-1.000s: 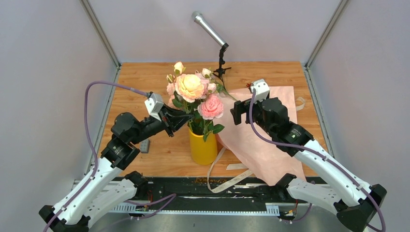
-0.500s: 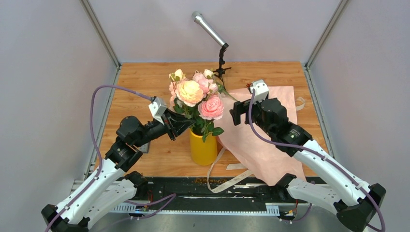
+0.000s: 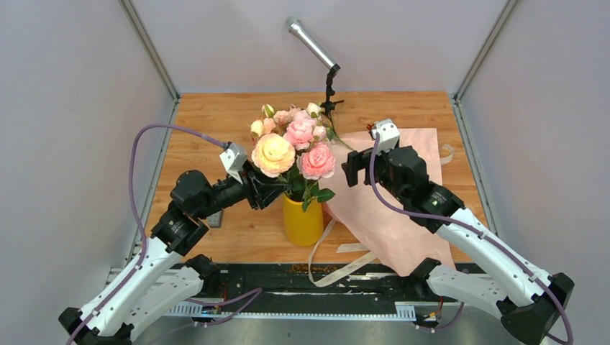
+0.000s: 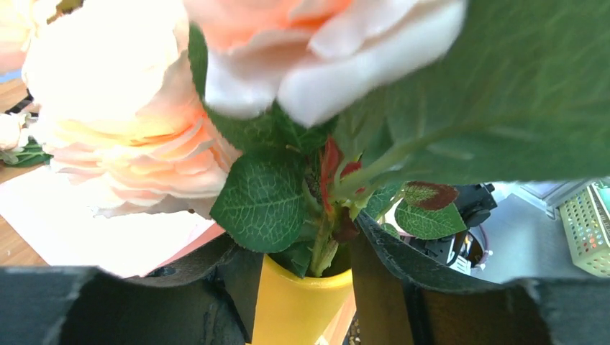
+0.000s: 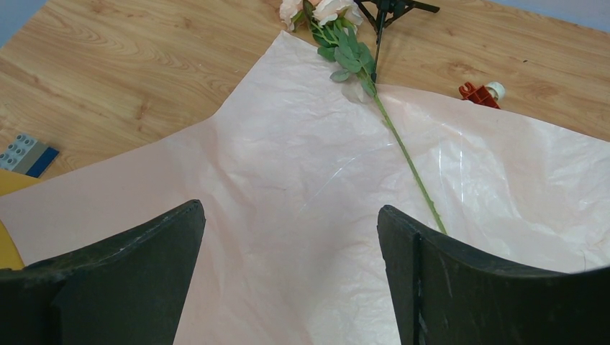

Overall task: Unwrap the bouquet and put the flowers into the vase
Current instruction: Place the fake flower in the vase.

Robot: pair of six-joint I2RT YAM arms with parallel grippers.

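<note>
This flower is still outside the vase (image 3: 302, 219), so the robot will next bring its right gripper outward and down to the paper, around the bare stem beside the flower's last leaves.
The flowers (image 3: 295, 144), pink and peach roses with green leaves, stand in the yellow vase (image 3: 302, 219) at the table's middle. My left gripper (image 3: 277, 188) is at the vase's left, just above its mouth. In the left wrist view its fingers stand apart on either side of the stems (image 4: 324, 248) over the vase (image 4: 295, 309), open. The bouquet's pink wrapping paper (image 3: 388, 208) lies spread flat at the right. My right gripper (image 5: 289, 208) hovers open above the paper (image 5: 288, 144). One loose stem (image 5: 403, 154) with buds lies on it.
A beige ribbon (image 3: 324, 255) trails off the table's front edge. A microphone (image 3: 311, 42) on a small stand rises at the back. A small grey block (image 3: 216, 217) lies left of the vase. A red piece (image 5: 478, 92) sits beyond the paper.
My left gripper's jaws have parted from the stems. The flowers have sunk lower into the vase and the peach rose now leans toward the left. The right arm has not moved.
</note>
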